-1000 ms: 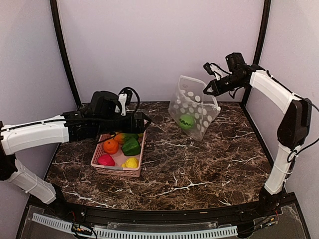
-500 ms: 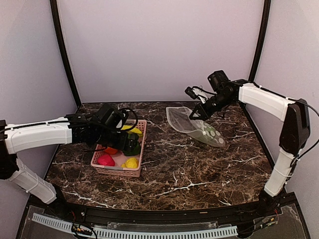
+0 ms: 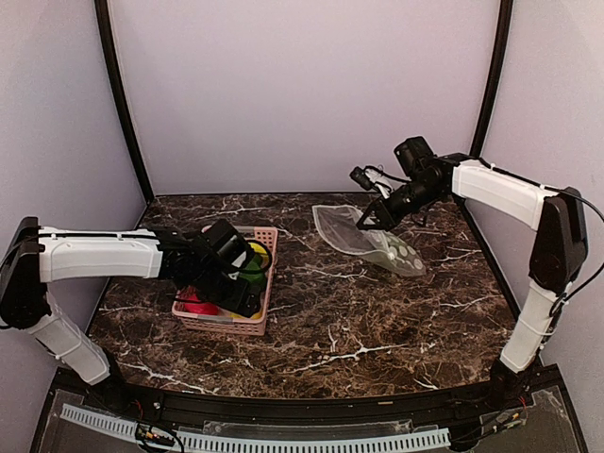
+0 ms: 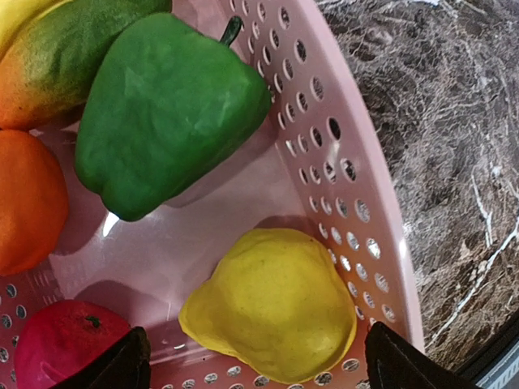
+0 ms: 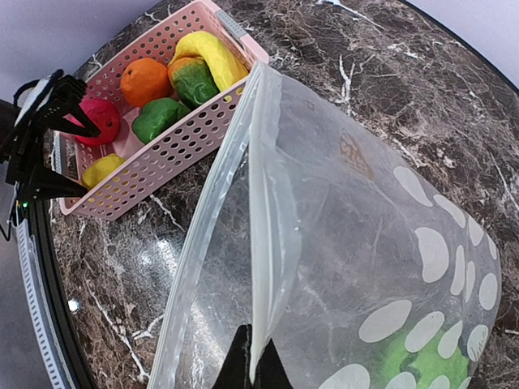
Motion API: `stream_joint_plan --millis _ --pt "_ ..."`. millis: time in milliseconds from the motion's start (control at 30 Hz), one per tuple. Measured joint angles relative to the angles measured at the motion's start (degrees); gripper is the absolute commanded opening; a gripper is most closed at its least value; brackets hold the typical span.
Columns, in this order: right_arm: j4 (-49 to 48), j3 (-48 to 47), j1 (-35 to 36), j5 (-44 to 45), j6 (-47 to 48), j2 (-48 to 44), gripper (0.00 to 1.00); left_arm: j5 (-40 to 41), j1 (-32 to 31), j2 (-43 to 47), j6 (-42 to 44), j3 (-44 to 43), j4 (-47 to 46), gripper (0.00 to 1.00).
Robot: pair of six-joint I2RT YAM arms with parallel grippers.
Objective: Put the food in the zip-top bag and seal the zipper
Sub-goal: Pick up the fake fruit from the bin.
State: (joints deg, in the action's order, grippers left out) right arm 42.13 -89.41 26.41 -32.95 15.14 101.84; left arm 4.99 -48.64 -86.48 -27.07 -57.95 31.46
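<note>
I should next lower my left gripper over the yellow lemon-like piece (image 3: 238, 315) (image 4: 272, 304) and close its fingers on both sides, because the piece lies below my left gripper, between the open fingers.
The polka-dot bag (image 3: 382, 247) lies on the table with its mouth open toward the basket. My right gripper (image 3: 371, 215) is shut on the upper zipper edge (image 5: 263, 186) and holds it up, as the right wrist view (image 5: 255, 369) shows. A green piece (image 5: 405, 361) lies inside the bag. My left gripper (image 3: 238, 288) is above the pink basket (image 3: 268, 238), open, its fingertips (image 4: 122, 366) either side of the yellow lemon-like piece (image 4: 272, 304) without touching it. A green pepper (image 4: 162, 105), an orange (image 4: 28, 203), a magenta-red piece (image 4: 65, 344) and a banana (image 5: 212, 53) also lie there.
The basket's perforated wall (image 4: 324, 146) runs close beside the left gripper's right fingertip. A green-orange mango-like piece (image 4: 73, 49) lies at the basket's far end. Dark marble table (image 3: 359, 321) lies between basket and bag. Walls and black posts close the back and sides.
The right gripper lowered the bag from hanging in the air to lying on the table, mouth toward the basket. The left gripper moved down toward the basket to just above the yellow piece.
</note>
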Motion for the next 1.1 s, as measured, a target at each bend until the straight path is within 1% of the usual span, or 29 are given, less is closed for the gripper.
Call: stream_joint_plan --millis 133,467,533,700,833,1100 --pt "0.1 0.6 0.9 -0.4 1.4 -0.5 0.00 -0.4 0.0 -1.7 0.0 -0.1 1.4 0.90" --pt "2.2 1.5 2.7 -2.8 7.2 -4.9 0.00 -1.2 0.2 -1.9 0.0 -0.5 1.7 0.88" --pt "2.3 1.7 2.7 -2.6 7.6 -5.2 0.00 -1.3 0.3 -2.2 0.0 -0.5 1.7 0.89" --pt "2.8 2.3 2.8 -2.3 8.2 -5.2 0.00 -1.6 0.3 -3.1 -0.1 -0.5 1.6 0.96" --pt "2.9 2.3 2.8 -2.3 8.3 -5.2 0.00 -1.6 0.6 -3.7 -0.1 -0.9 1.6 0.97" --pt "3.0 2.7 2.8 -2.3 8.3 -5.2 0.00 -3.0 1.2 -6.2 0.0 -1.9 0.8 0.92"
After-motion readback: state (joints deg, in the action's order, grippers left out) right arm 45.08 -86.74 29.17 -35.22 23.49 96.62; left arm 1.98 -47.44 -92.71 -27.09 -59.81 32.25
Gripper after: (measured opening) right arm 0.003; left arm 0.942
